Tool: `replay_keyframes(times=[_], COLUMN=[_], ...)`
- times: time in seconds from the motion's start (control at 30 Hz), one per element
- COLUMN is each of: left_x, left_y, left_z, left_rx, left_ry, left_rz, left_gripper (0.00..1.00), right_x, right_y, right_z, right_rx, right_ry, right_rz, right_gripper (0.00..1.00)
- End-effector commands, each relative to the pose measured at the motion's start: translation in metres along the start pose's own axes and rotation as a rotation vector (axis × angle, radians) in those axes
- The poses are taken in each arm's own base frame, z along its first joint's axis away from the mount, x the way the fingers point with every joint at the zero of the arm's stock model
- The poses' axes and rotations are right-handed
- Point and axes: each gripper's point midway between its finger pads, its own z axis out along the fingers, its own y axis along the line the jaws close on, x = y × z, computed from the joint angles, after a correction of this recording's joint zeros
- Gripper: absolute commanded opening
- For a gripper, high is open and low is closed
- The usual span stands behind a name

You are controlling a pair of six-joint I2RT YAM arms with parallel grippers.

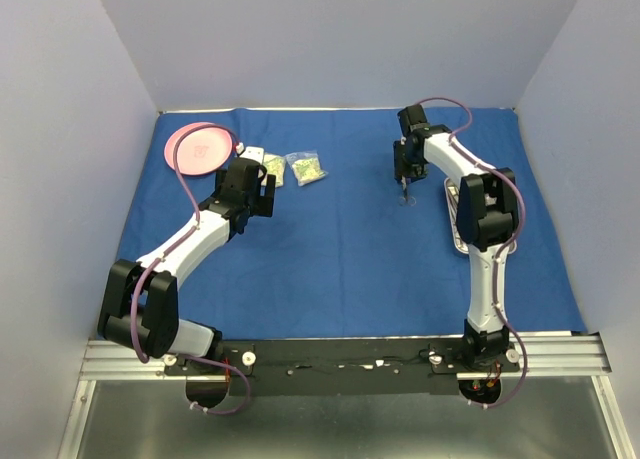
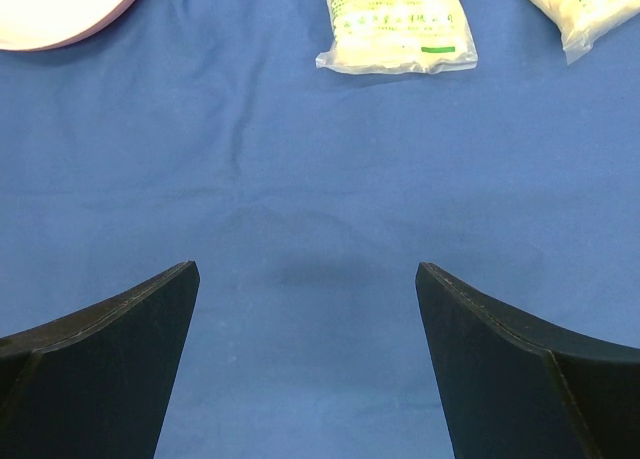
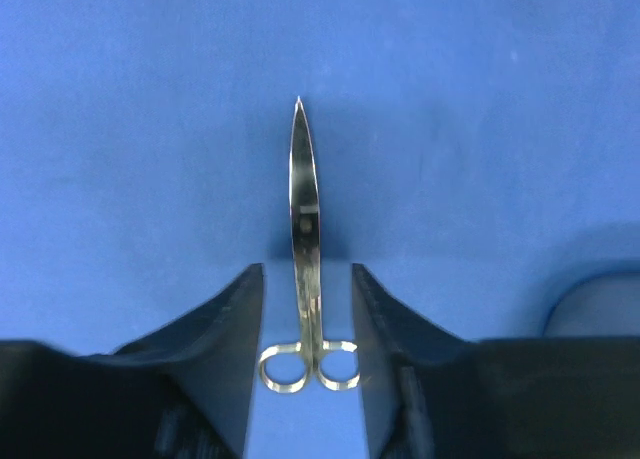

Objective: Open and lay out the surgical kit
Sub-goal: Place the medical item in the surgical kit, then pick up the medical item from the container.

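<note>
The steel tray [image 1: 453, 214] is to the right in the top view, so the robot's right gripper should next rise off the loose scissors, cross over and go down into the tray.
The royal-blue cloth wrap [image 1: 340, 259] lies spread flat over the table. On it lie thin silver scissors [image 3: 304, 219], tips pointing away and finger rings near the wrist. My right gripper [image 3: 307, 269] is open and straddles their shanks, with a gap on each side. In the top view the scissors [image 1: 404, 194] lie just below that gripper [image 1: 403, 179]. Two clear yellow-green packets [image 1: 306, 167] [image 1: 272, 167] lie at the back left. My left gripper [image 2: 307, 269] hovers open over bare cloth, short of the packets [image 2: 398, 24] [image 2: 585, 9]. The steel tray [image 1: 453, 214] is partly hidden under the right arm.
A pink round plate [image 1: 200, 146] sits at the cloth's far left corner, and its edge [image 2: 60, 9] shows in the left wrist view. Grey walls enclose the table on three sides.
</note>
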Motion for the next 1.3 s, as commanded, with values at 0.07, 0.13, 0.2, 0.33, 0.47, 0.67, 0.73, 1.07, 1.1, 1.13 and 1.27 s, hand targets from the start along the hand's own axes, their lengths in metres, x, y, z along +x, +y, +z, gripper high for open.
replay_keyframes(times=[0.07, 0.13, 0.2, 0.33, 0.47, 0.67, 0.73, 1.07, 1.1, 1.13, 1.27], left_x=[-0.018, -0.019, -0.020, -0.021, -0.022, -0.022, -0.023, -0.026, -0.027, -0.027, -0.026], left_y=[0.001, 0.001, 0.001, 0.002, 0.002, 0.001, 0.001, 0.000, -0.001, -0.001, -0.003], left_z=[-0.005, -0.005, -0.007, -0.007, -0.008, -0.008, -0.009, -0.012, -0.012, -0.012, -0.013], left_rx=[0.000, 0.000, 0.000, -0.001, -0.001, 0.003, 0.003, 0.015, 0.017, 0.019, 0.024], left_ry=[-0.039, -0.041, -0.047, -0.052, -0.055, -0.054, -0.057, -0.067, -0.068, -0.068, -0.067], left_rz=[-0.012, -0.013, -0.014, -0.012, -0.014, -0.016, -0.017, -0.021, -0.021, -0.020, -0.016], left_gripper=[0.99, 0.99, 0.99, 0.99, 0.99, 0.99, 0.99, 0.99, 0.99, 0.99, 0.99], right_x=[-0.035, -0.035, -0.025, -0.009, 0.013, 0.052, 0.056, 0.074, 0.077, 0.080, 0.088], right_y=[-0.019, -0.030, -0.051, -0.096, -0.147, -0.174, -0.179, -0.186, -0.185, -0.185, -0.181], right_z=[-0.082, -0.093, -0.102, -0.106, -0.101, -0.081, -0.077, -0.047, -0.042, -0.040, -0.034], right_rx=[0.012, 0.016, 0.020, 0.054, 0.101, 0.112, 0.118, 0.076, 0.074, 0.071, 0.053], right_ry=[-0.137, -0.158, -0.158, -0.149, -0.132, -0.058, -0.048, 0.035, 0.050, 0.062, 0.085], right_rz=[-0.047, -0.053, -0.063, -0.026, 0.077, 0.098, 0.103, 0.093, 0.093, 0.088, 0.086], right_gripper=[0.52, 0.52, 0.51, 0.49, 0.45, 0.41, 0.41, 0.36, 0.36, 0.36, 0.36])
